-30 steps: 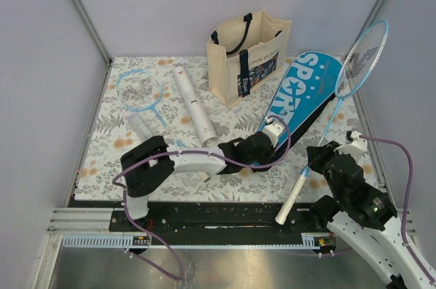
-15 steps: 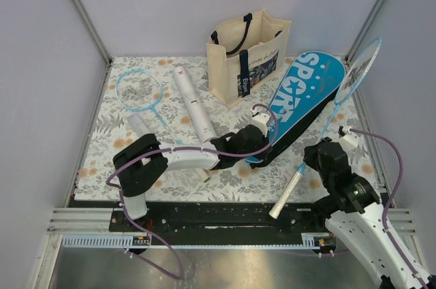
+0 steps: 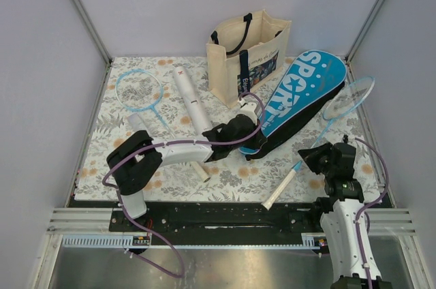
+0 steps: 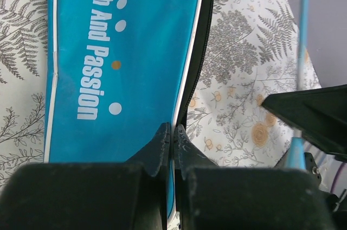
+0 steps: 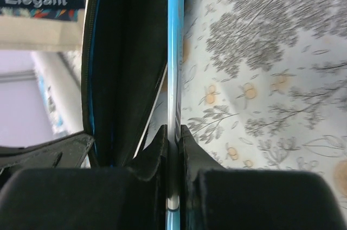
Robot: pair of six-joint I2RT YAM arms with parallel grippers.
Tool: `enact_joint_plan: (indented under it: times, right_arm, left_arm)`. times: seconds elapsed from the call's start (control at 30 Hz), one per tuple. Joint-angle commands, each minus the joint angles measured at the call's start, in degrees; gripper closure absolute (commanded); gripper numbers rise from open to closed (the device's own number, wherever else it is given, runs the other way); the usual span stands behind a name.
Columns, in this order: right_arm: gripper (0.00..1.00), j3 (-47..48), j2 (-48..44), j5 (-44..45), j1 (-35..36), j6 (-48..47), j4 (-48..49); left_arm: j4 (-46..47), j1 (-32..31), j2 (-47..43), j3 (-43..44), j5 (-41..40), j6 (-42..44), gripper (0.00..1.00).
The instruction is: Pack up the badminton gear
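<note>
My right gripper holds the racket. Next I should carry it outward and to the left in the top view, into the case's open black inside, and release it.
The blue "SPORT" case (image 3: pixel 300 91) lies slanted on the floral mat, its black inside open along the right edge. My left gripper (image 3: pixel 246 138) is shut on the white-piped edge of the case's flap (image 4: pixel 108 62) near its narrow end. My right gripper (image 3: pixel 308 158) is shut on the thin blue shaft (image 5: pixel 173 51) of one racket (image 3: pixel 349 98). That racket's head hangs beside the case's wide end and its white handle (image 3: pixel 279 190) points to the near edge. The second racket (image 3: pixel 139 89) and the long white tube (image 3: pixel 191 101) lie at the left.
A cream tote bag (image 3: pixel 248 50) with navy straps stands at the back, a small gap away from the case's far end. A short white cylinder (image 3: pixel 138 124) lies by the second racket. Walls close in the mat on three sides; the right wall is close to the held racket.
The right arm has swung the held racket down and leftwards, so its head now sits low by the case. The left gripper has drawn the case's narrow end to the left.
</note>
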Motion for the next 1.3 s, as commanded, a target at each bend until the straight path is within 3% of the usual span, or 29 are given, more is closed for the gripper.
enact_joint_plan:
  times: [0.0,0.13,0.33,0.8,1.0,1.27]
  right_arm:
    - [1.0,-3.22,-1.86,-14.4,-1.29,4.33,14.34]
    - [1.0,-5.24,-5.11,-17.3,-1.29,7.92,16.8]
    - [1.0,-13.68,-6.79,-24.6,-1.29,20.85,31.56]
    - [1.0,-12.28,2.87,-38.22,-1.38,29.2,41.94]
    - [1.0,-9.83,10.07,-39.99,-2.34,24.56,42.38]
    - [1.0,-2.97,24.14,-39.73,-4.45,11.46,41.94]
  left_arm:
    - [4.36,0.38,-4.17,-0.03,2.37,-1.27,1.0]
    - [5.76,0.38,-3.38,0.23,4.74,-1.36,1.0]
    - [8.49,0.3,-2.5,-0.64,9.05,-1.1,1.0]
    - [13.15,0.3,-1.88,-3.72,16.26,7.95,1.0]
    - [15.08,0.3,-3.11,-6.61,20.3,10.59,1.0]
    - [14.91,-0.06,-4.96,-7.94,23.12,10.59,1.0]
